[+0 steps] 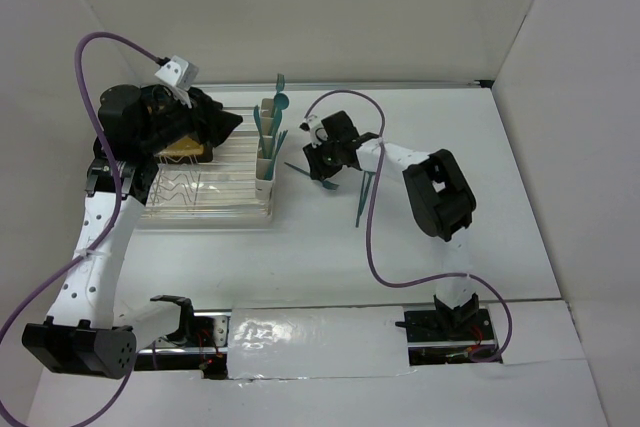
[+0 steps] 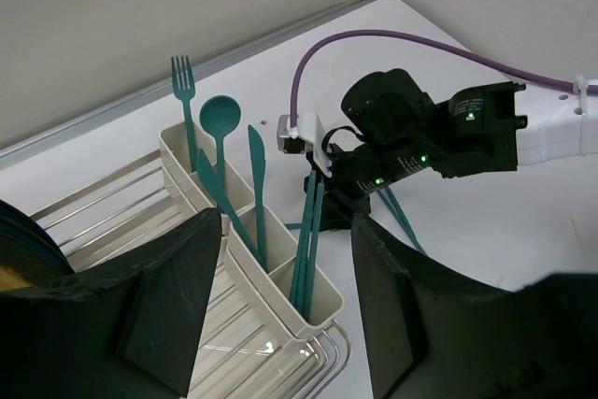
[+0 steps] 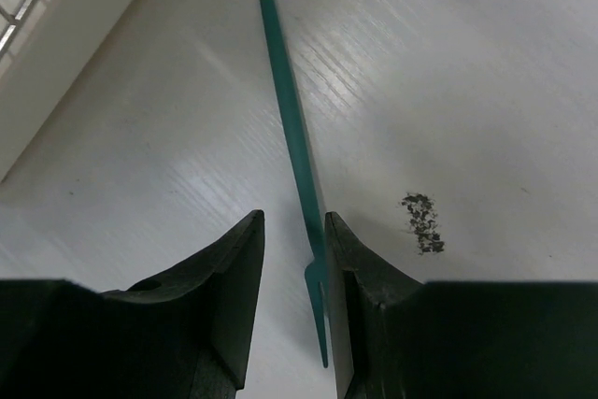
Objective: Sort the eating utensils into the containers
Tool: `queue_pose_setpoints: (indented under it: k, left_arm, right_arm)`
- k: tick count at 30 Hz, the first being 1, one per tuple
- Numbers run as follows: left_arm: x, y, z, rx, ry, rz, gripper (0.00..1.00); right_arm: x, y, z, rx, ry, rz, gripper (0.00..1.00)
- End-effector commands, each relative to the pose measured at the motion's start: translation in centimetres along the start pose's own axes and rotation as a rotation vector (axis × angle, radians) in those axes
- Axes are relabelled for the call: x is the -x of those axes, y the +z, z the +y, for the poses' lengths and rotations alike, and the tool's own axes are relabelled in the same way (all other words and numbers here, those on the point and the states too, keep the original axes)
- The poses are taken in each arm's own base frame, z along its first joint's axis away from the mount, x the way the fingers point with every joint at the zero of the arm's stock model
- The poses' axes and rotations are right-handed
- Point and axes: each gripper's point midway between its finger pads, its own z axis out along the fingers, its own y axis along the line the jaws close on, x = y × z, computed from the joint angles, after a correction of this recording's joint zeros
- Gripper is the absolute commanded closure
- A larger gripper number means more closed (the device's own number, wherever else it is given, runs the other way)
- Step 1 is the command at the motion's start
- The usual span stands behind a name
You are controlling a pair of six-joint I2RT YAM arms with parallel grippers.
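My right gripper moves down slightly and closes on the teal fork's neck behind the tines next.
The containers [image 2: 322, 301] are a row of cream cups on the dish rack's edge. A fork [image 2: 183, 91], a spoon [image 2: 220, 119] and a knife [image 2: 257, 165] stand in the far cups. Two more teal utensils [image 2: 306, 231] stand in the nearest cup. My left gripper [image 2: 290, 324] hangs open above the dish rack, left of the row's far half, holding nothing. A teal fork [image 3: 290, 119] lies flat on the table. My right gripper [image 3: 292, 221] is open and low over its tined end, with the fork close against the right-hand finger [image 3: 350, 268]. In the top view the right gripper [image 1: 322, 159] sits just right of the containers [image 1: 268, 152].
The clear wire-ribbed dish rack [image 1: 200, 202] lies under the left gripper [image 1: 228, 125]. Another teal utensil [image 1: 364, 197] lies on the table right of the right gripper. A dark smudge [image 3: 422, 221] marks the table beside the fork. White walls close in the back and right.
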Motion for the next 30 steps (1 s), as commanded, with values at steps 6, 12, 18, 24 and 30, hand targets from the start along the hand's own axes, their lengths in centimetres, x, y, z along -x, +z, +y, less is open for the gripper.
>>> queue_pose_setpoints:
  k: [6,12,18,24,30]
  left_arm:
    - [0.9,-0.5,-1.0,-0.034,0.061,-0.029,0.29]
    - [1.0,-0.4,-1.1,-0.048,0.068,-0.028,0.28]
    - [1.1,-0.3,-1.2,-0.051,0.07,-0.029,0.28]
    - [1.1,-0.2,-1.2,-0.057,0.072,-0.025,0.27]
    - [1.3,0.1,-1.6,-0.078,0.098,-0.022,0.21]
  right_arm:
    - [-0.6,0.3,-2.2,-0.112,-0.039,0.036,0.61]
    - [-2.0,1.0,-2.4,-0.11,-0.039,0.068,0.62]
    - [-2.6,1.4,-1.6,-0.077,-0.045,0.082,0.63]
    - [-4.0,2.0,-2.0,-0.099,-0.041,0.11,0.76]
    - [-4.3,0.7,-1.2,-0.066,0.004,0.127,0.99]
